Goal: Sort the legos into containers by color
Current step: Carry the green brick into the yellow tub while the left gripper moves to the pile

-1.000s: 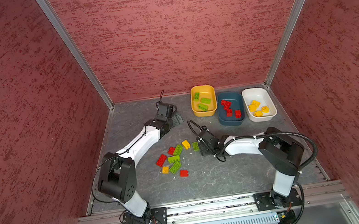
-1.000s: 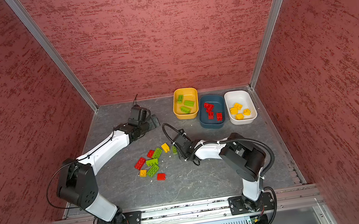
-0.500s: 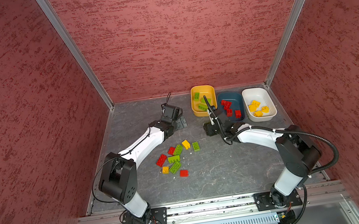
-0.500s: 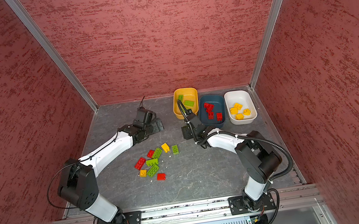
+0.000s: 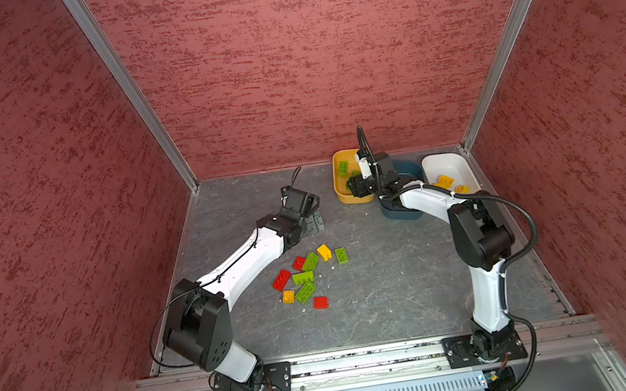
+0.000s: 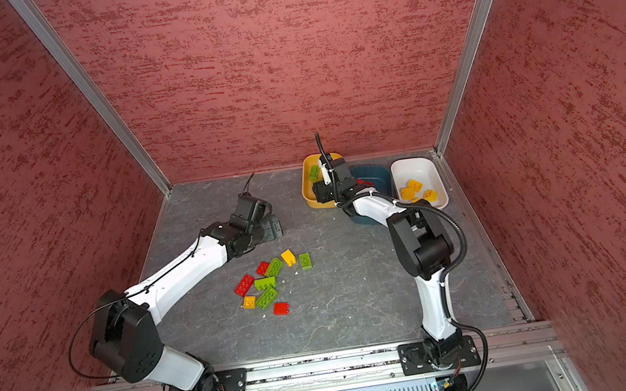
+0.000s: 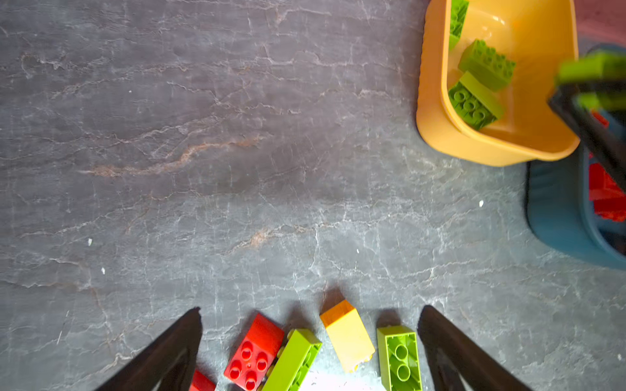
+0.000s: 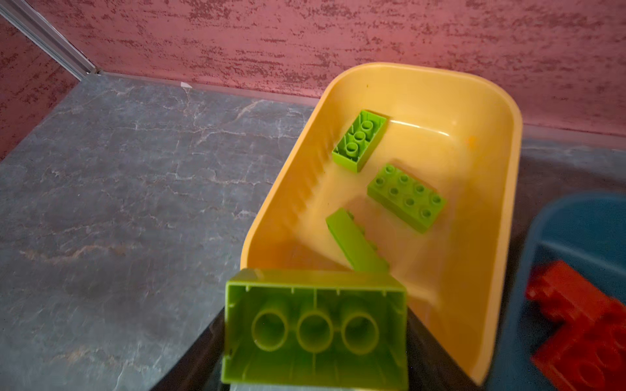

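Observation:
Green legos are already inside the yellow-orange container. My right gripper will move outward over the far end of the container next and release the lime green lego (image 8: 315, 330).
My right gripper (image 8: 315, 342) is shut on an oblong lime green lego (image 8: 315, 330), hollow underside toward the camera, held over the near rim of the yellow-orange container (image 8: 423, 69). Three green legos (image 8: 406, 198) lie inside that container. In both top views this gripper (image 5: 356, 184) hangs over the same container (image 5: 345, 196). The teal container (image 5: 410, 211) holds red legos (image 8: 582, 321), and the white one (image 5: 447, 161) holds yellow legos (image 5: 446, 181). My left gripper (image 7: 310, 338) is open and empty, low over the floor behind the loose pile (image 5: 306, 277).
Between the left fingers' tips, on the floor, lie a red square brick (image 7: 254, 352), a green oblong (image 7: 293, 362), a yellow brick (image 7: 347, 335) and an upturned green one (image 7: 399, 359). Red walls close three sides; a metal rail (image 5: 369, 360) runs along the front.
My right gripper has carried the green brick from beside the pile up and back to the yellow-orange container. The left arm has shifted a little toward the right.

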Tool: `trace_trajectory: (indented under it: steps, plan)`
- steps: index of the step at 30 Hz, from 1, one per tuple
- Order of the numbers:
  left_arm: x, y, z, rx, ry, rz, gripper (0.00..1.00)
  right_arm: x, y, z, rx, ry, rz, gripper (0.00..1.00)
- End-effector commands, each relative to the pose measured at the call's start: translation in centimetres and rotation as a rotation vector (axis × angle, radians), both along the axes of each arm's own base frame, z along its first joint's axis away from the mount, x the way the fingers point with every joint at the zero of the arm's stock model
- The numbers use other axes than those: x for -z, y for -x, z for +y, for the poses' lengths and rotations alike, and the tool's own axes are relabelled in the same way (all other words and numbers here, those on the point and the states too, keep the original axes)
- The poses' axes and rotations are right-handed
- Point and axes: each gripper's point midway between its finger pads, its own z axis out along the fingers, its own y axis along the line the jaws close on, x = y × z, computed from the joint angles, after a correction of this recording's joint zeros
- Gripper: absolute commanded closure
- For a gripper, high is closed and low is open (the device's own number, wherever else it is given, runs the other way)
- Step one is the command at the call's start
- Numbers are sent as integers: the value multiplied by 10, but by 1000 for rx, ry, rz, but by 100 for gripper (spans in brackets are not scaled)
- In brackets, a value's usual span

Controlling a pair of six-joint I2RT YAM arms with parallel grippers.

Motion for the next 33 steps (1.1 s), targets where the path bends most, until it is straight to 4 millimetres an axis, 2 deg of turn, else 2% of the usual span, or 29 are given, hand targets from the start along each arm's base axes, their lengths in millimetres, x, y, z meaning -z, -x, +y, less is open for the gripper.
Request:
trace_trajectory:
  steps: [1,5,7,12,15,17,22,24,26,29,33]
  plan:
    - [2,16,-4,38,-54,31,0,9,-22,0,2,40,-2,50]
    - [9,29,-27,100,-54,68,0,25,-54,-11,114,95,22,47]
    - [14,35,-38,125,-54,93,0,26,-70,-16,151,120,10,45]
    - [30,50,-67,202,-36,168,1,21,-112,-23,202,150,-47,42]
    - [37,56,-82,236,-14,206,0,16,-127,-29,246,156,-87,33]
    - [41,59,-89,259,-5,225,0,7,-130,-31,255,160,-104,27]
    - [59,66,-102,302,14,289,2,-26,-120,-30,225,157,-122,13]
    - [66,68,-105,311,16,313,7,-47,-111,-28,212,117,-132,10]
    - [71,71,-107,317,21,333,12,-74,-97,-22,179,53,-164,1]
    - [78,73,-108,321,-1,352,18,-106,-73,-22,152,-31,-226,1]
    - [90,72,-108,325,-39,372,22,-126,-41,-36,185,-87,-289,1]
